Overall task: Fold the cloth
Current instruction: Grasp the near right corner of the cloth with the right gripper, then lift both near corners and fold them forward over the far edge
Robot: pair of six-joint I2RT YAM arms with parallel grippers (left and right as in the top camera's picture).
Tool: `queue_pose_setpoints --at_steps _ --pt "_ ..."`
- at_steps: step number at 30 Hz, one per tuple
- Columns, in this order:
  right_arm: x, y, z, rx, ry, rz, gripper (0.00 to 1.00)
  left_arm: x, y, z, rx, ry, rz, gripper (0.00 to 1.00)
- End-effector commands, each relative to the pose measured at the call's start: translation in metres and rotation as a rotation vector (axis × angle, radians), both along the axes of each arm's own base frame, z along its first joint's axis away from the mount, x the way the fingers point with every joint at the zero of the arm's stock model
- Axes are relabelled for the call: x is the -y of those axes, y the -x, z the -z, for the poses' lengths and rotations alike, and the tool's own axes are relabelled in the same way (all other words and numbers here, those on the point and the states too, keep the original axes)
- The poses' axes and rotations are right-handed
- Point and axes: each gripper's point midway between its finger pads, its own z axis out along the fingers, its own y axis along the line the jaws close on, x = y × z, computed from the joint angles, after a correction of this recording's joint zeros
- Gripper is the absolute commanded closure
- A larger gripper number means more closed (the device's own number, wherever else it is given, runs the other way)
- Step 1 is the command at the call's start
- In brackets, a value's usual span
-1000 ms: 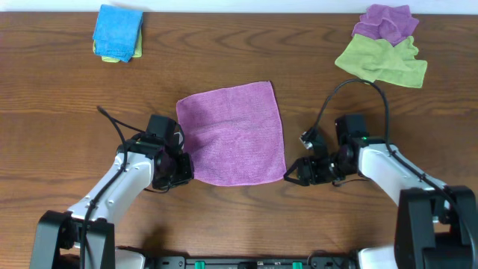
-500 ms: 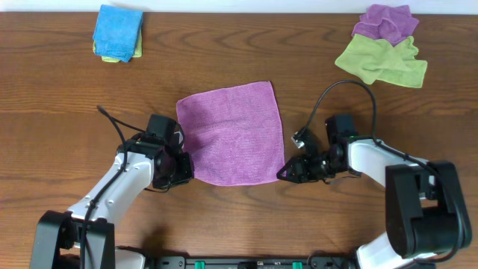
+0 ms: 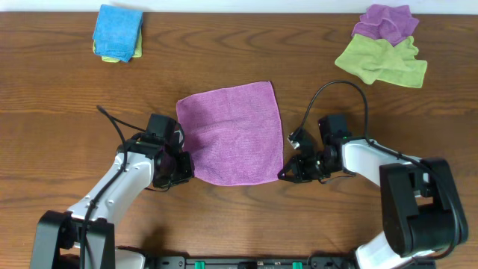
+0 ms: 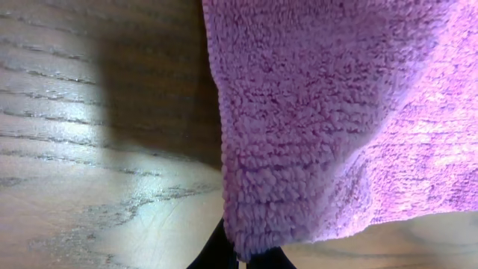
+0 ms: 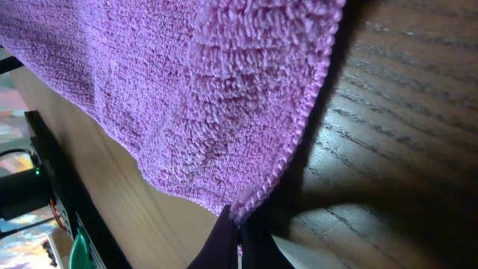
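Note:
The far corner [image 3: 181,104] of the cloth's side edge is outward of the left gripper, so next the left gripper will go up, carry the held corner outward and lower it to release it over that corner.
A purple cloth [image 3: 233,134] lies spread flat on the wooden table [image 3: 239,52]. My left gripper [image 3: 184,169] is shut on its near left corner; in the left wrist view the fleecy cloth [image 4: 314,112] runs down between the dark fingertips [image 4: 216,254]. At the near right corner my right gripper [image 3: 284,173] is shut on the cloth too. In the right wrist view the stitched hem of the cloth [image 5: 187,104] is pinched between the dark fingertips [image 5: 216,243].
A folded blue cloth on a yellow-green one [image 3: 118,33] sits at the far left. At the far right lie a crumpled purple cloth [image 3: 386,22] and a green cloth [image 3: 382,60]. The table's front edge is just behind both arms.
My right gripper slid left to the cloth's near right corner and shut on it. The left arm and the cloth have not moved.

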Motion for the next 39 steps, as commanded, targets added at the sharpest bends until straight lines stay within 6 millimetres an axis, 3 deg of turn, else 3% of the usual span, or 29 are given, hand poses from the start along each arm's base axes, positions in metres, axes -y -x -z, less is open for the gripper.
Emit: queue_pose_setpoints --at_steps 1,5,11,18,21,30,34,39 --pt "0.003 -0.005 0.001 -0.003 0.045 0.006 0.99 -0.001 -0.02 -0.017 0.069 -0.009 0.01 0.94" --pt "0.001 -0.019 -0.016 0.027 0.041 0.003 0.99 -0.004 -0.033 -0.034 0.095 -0.04 0.015 0.94" --pt "-0.004 -0.049 -0.06 0.173 0.021 0.009 0.99 -0.006 -0.047 -0.061 0.115 -0.061 0.001 0.94" --pt "-0.005 -0.078 -0.102 0.299 0.022 0.041 0.99 -0.004 -0.058 -0.075 0.13 -0.05 -0.064 0.94" --pt "-0.006 -0.091 -0.115 0.343 0.024 0.052 0.98 -0.014 -0.06 -0.074 0.137 -0.1 -0.113 0.94" --pt "0.0 -0.128 -0.128 0.46 0.074 0.122 0.99 -0.029 -0.084 -0.078 0.235 -0.179 -0.187 0.95" --pt "0.0 -0.135 -0.118 0.452 0.075 0.132 0.98 -0.03 -0.098 -0.076 0.274 -0.181 -0.19 0.94" --pt "-0.008 -0.14 -0.104 0.447 0.073 0.117 0.98 -0.035 -0.11 -0.056 0.263 -0.199 -0.167 0.94"
